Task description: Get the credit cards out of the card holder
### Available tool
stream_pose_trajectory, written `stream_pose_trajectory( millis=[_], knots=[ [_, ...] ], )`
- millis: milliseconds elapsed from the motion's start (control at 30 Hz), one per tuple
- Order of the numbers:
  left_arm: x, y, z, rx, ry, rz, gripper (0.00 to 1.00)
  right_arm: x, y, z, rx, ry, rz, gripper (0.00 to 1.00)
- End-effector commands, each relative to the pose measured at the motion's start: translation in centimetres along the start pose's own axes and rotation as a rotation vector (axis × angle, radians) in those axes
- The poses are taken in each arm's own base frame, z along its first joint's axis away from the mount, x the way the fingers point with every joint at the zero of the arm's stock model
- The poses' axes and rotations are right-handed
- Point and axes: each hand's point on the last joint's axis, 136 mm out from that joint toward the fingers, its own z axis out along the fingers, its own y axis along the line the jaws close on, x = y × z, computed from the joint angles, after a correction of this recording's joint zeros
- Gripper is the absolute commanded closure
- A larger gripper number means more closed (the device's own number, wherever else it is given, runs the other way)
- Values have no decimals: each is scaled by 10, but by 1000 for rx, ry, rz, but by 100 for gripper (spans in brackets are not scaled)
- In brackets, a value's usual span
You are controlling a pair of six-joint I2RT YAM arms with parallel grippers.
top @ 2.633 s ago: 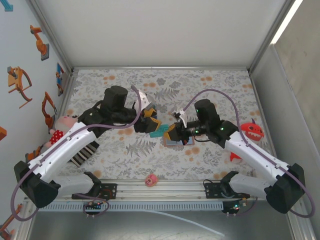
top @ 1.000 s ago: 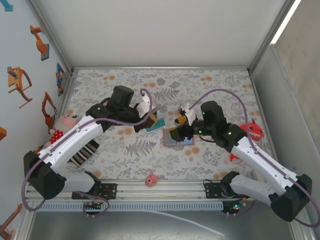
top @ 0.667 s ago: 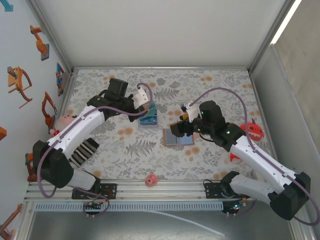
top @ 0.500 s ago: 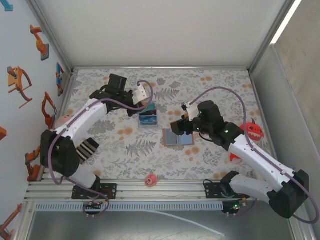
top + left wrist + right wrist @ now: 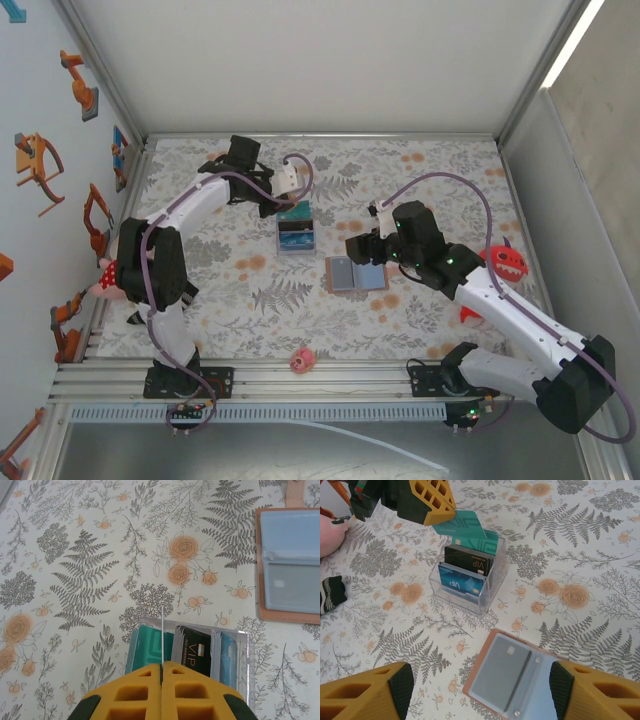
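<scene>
The clear card box's back slot is below my left gripper, so the gripper needs to lower the teal credit card into that slot and release it there.
The tan card holder lies open on the floral mat, and a grey card shows through its left pocket. My right gripper hovers over it, open, its yellow fingers on either side of the card holder with nothing between them. My left gripper is shut on a teal credit card, held just above the back slot of a clear card box. From the left wrist, that card is a thin edge rising from the shut gripper.
The clear box holds teal, black VIP and blue cards. A pink toy lies near the front rail. A red plush monster sits to the right and a plush doll to the left. Walls enclose the mat.
My left arm has swung back and left, carrying the teal card from beside the card holder to over the clear box. My right gripper has opened above the card holder.
</scene>
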Motion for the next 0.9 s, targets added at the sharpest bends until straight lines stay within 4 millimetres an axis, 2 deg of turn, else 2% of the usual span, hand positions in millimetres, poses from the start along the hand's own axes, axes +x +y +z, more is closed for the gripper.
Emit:
stream_pose_trajectory(
  millis=[0, 633, 867],
  knots=[
    [-3, -4, 0, 55, -22, 33, 100, -17, 0, -4, 18, -53, 15, 28],
    [18, 15, 26, 78, -4, -29, 100, -13, -2, -4, 27, -50, 23, 29],
    [23, 30, 30, 16, -27, -106, 97, -12, -2, -3, 25, -46, 20, 29]
  ],
)
